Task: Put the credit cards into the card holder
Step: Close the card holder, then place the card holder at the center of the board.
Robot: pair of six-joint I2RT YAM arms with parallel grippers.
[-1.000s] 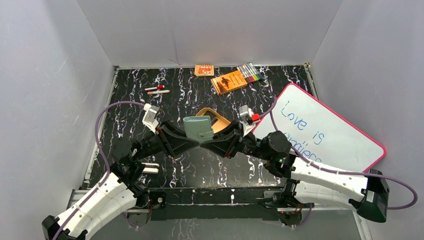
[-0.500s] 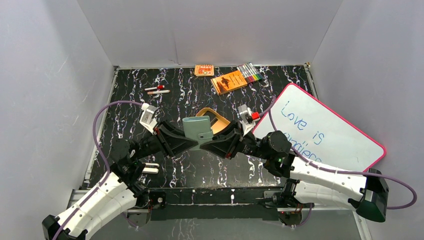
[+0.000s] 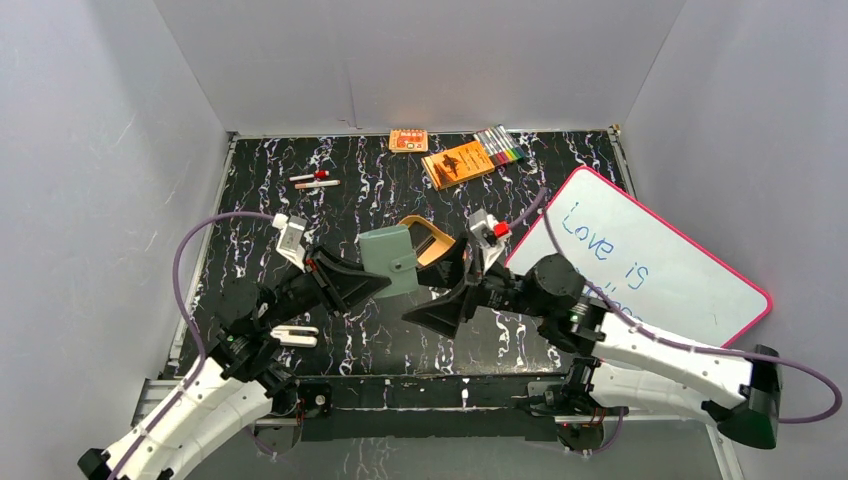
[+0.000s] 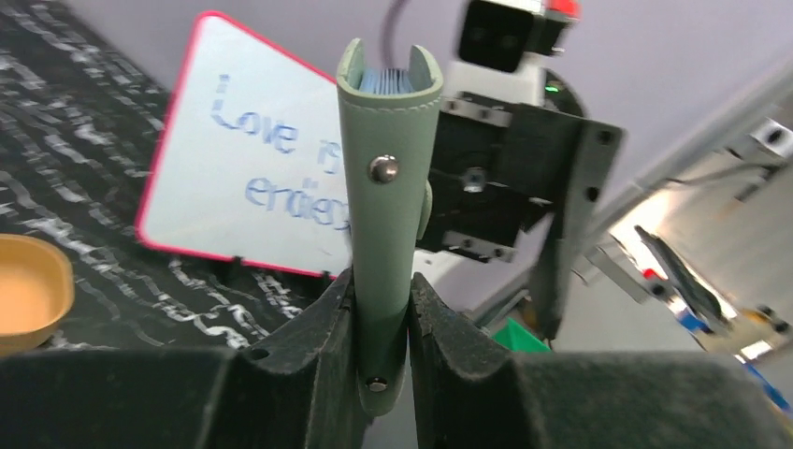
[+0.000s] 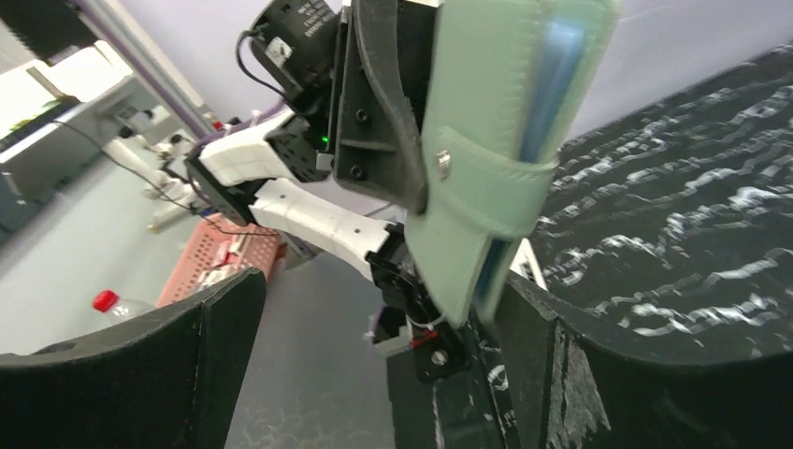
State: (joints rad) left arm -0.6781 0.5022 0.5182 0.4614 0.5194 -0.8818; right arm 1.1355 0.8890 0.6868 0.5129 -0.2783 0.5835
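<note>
The left gripper moves down and tilts down next toward the bare dark tabletop beside the tan tray. It releases the card holder (image 3: 387,262) there, since that spot is clear.
The sage-green card holder (image 3: 387,262) hangs above the table's middle, folded, with its snap tab across the open edge. My left gripper (image 3: 377,285) is shut on its lower end. In the left wrist view the card holder (image 4: 383,206) stands upright between the closed fingers of that gripper (image 4: 382,295), with pale blue pockets showing at its top. My right gripper (image 3: 440,286) is open just right of it. In the right wrist view the card holder (image 5: 482,159) sits above the gripper's (image 5: 374,327) spread fingers, apart from them. No credit cards are visible.
A tan oval tray (image 3: 437,240) lies just behind the holder. A pink-framed whiteboard (image 3: 650,260) leans at the right. An orange booklet (image 3: 458,163), markers (image 3: 500,148) and a small orange box (image 3: 408,140) sit at the back wall. Two pens (image 3: 314,181) lie back left.
My right gripper has opened wide and let go of the card holder. The left gripper has kept its grip and carried the holder slightly left.
</note>
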